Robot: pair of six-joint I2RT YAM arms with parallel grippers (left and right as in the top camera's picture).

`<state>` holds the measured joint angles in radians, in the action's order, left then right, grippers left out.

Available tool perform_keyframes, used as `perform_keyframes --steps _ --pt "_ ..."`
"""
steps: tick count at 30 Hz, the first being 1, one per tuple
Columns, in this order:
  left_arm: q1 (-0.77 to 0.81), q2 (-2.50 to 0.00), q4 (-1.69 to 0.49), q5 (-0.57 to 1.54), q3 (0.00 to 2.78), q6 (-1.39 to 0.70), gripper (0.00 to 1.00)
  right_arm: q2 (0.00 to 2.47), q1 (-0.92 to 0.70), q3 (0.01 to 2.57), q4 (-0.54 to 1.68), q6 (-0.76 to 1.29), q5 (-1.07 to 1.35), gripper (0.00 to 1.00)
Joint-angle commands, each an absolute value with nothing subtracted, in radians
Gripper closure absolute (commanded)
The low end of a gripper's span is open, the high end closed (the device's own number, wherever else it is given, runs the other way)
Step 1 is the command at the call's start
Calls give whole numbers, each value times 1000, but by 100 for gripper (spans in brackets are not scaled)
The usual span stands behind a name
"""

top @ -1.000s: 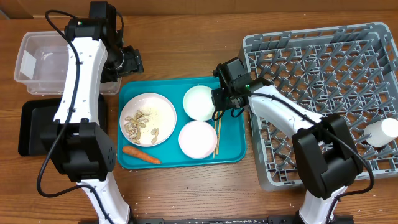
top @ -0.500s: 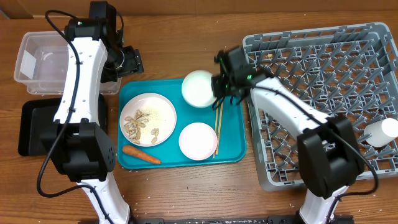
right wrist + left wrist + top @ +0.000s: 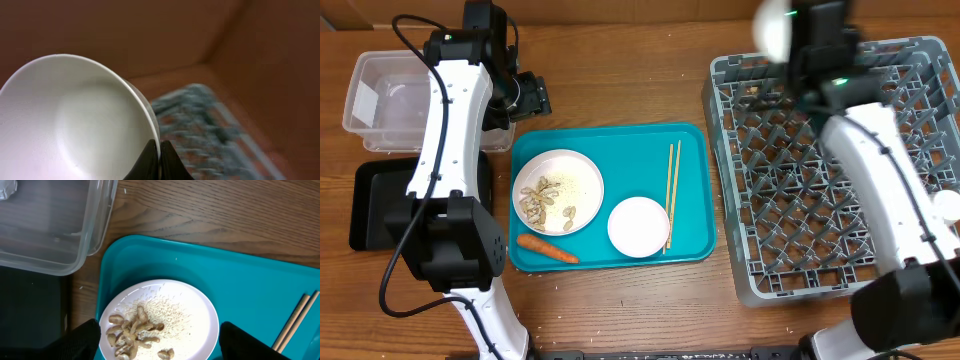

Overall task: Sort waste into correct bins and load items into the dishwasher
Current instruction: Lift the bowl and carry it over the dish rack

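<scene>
I will move my right gripper to the right in the overhead view and down to release the bowl, because the rack's far cup-side corner [image 3: 914,64] is below, that way.
My right gripper [image 3: 792,40] is shut on the rim of the white bowl [image 3: 773,30] and holds it high over the far left part of the grey dish rack [image 3: 820,170]. In the right wrist view the fingertips [image 3: 159,155] pinch the bowl's [image 3: 75,125] edge. My left gripper [image 3: 530,95] is open and empty above the teal tray's far left corner. Its view shows the white plate [image 3: 200,325] with beige scraps [image 3: 135,332]. On the tray lie the plate [image 3: 558,190], the carrot [image 3: 547,247], the pink bowl [image 3: 638,226] and the chopsticks [image 3: 671,195].
The clear tub [image 3: 385,100] stands at the far left, with the black tray [image 3: 375,205] in front of it. The teal tray [image 3: 690,140] lies between them and the rack. A white cup [image 3: 948,205] shows at the rack's right edge, partly behind my right arm.
My right gripper has lifted the white bowl off the teal tray and carried it up and to the right, over the rack. The left arm has not moved.
</scene>
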<state>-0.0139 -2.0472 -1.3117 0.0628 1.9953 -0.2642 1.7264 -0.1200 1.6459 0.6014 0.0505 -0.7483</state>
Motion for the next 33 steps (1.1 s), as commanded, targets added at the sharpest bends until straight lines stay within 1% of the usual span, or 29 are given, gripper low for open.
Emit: perform_keyframes --steps 1,7,11,15,23,25,33 --pt "-21 -2046 -1308 52 2006 -284 22 1726 5 1650 585 22 -981 96" --pt "-21 -2046 -1304 52 2006 -285 22 1745 184 1646 584 22 -1006 96" --pt "-21 -2046 -1305 52 2006 -285 21 1783 251 1646 581 22 -1073 96" --pt "-21 -2046 -1305 53 2006 -285 22 1835 307 1643 585 22 -1080 96" --pt "-21 -2046 -1305 53 2006 -285 22 1948 307 1643 627 26 -1058 96" --pt "-21 -2046 -1305 53 2006 -285 21 1981 292 1643 661 27 -1002 96" --pt "-19 -2046 -1304 60 2006 -285 21 2043 222 1642 717 62 -928 96"
